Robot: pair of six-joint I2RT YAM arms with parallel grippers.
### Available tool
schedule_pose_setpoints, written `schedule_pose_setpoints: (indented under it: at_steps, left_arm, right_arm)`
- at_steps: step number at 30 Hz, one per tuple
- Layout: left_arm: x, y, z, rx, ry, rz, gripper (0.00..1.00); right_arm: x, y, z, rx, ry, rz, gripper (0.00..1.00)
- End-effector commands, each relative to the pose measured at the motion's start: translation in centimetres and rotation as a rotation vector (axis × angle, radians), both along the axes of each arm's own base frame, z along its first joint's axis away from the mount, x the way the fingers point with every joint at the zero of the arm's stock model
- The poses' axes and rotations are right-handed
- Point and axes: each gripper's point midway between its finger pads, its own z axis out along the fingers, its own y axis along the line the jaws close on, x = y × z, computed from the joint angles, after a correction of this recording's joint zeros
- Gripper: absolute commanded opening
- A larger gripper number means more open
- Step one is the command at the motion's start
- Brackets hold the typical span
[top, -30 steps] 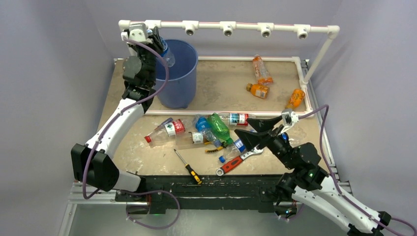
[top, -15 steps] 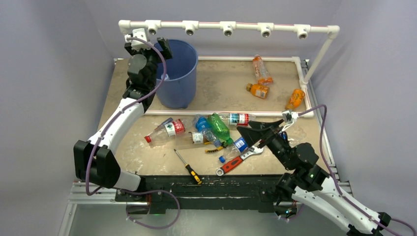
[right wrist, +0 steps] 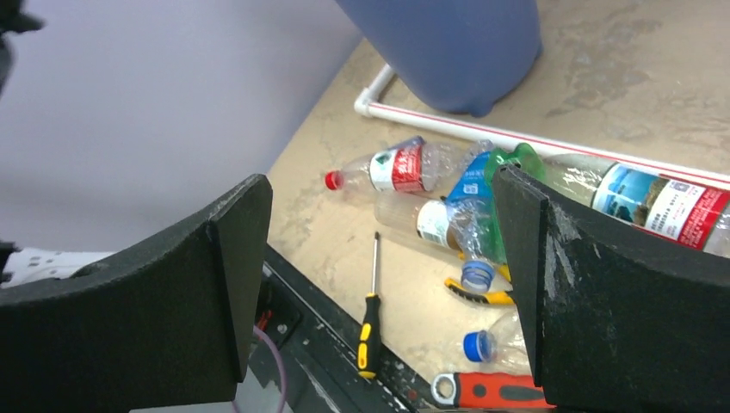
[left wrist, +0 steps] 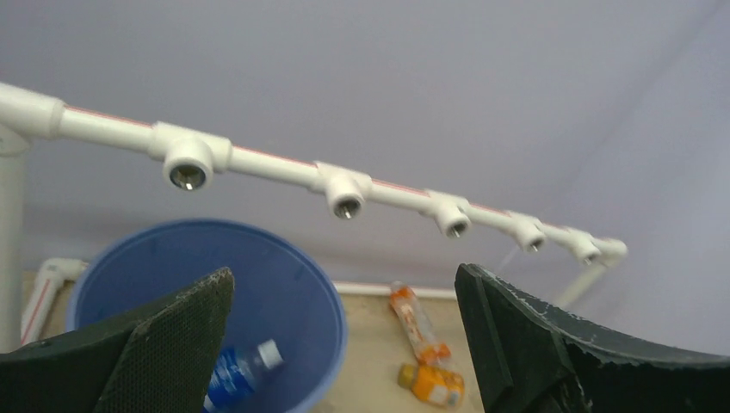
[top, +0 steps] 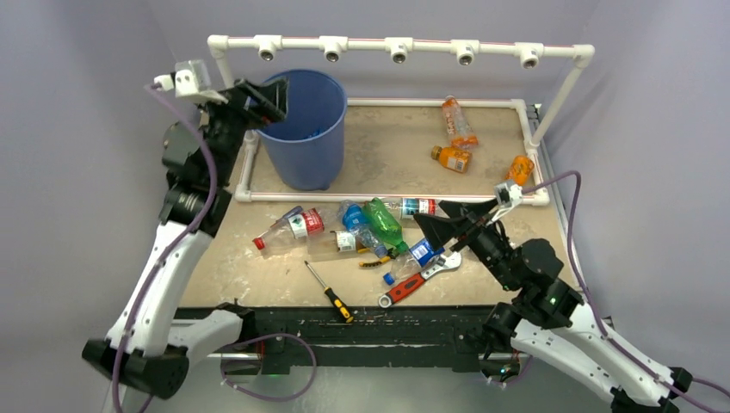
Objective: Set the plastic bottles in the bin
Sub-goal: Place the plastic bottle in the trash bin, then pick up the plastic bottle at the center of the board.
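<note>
I should next move my right gripper to the left in the top view and down onto the green bottle's near end, because that end is uncovered below it.
The bin is a tall blue bucket at the back left. A blue-labelled bottle lies inside it. My left gripper is open and holds nothing, level with the bin's left rim; in the left wrist view the gripper looks across the bin. Several plastic bottles lie in a heap mid-table, among them a red-labelled clear one and a green one. Three orange bottles lie at the back right. My right gripper hangs open over the heap's right end, with nothing between its fingers.
A white pipe frame runs overhead behind the bin and down the right side, with a low pipe across the table. A black-and-yellow screwdriver, a red-handled wrench and yellow pliers lie near the front edge.
My left gripper opened and the blue-labelled bottle dropped into the bin. The left arm then swung back to the left of the rim. The right gripper barely moved.
</note>
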Motion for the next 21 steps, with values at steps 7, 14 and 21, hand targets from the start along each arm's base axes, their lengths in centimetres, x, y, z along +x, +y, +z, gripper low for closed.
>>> schedule_pose_setpoints:
  at_steps: [7,14,21]
  left_arm:
    - [-6.9,-2.8,-16.4,0.152,0.403,-0.262,0.99]
    - [-8.0,-6.4,-23.0,0.184,0.526,-0.373,0.99]
    - [-7.9,-9.0,-25.0,0.322,0.582,-0.356,0.99]
  right_arm:
    - [2.9,-1.3,-6.0,-0.117,0.231,-0.193,0.95]
    - [3.5,-0.4,-11.5,-0.119,0.366,-0.213,0.93]
    - [4.8,3.7,-14.9,-0.34,0.358,-0.087,0.81]
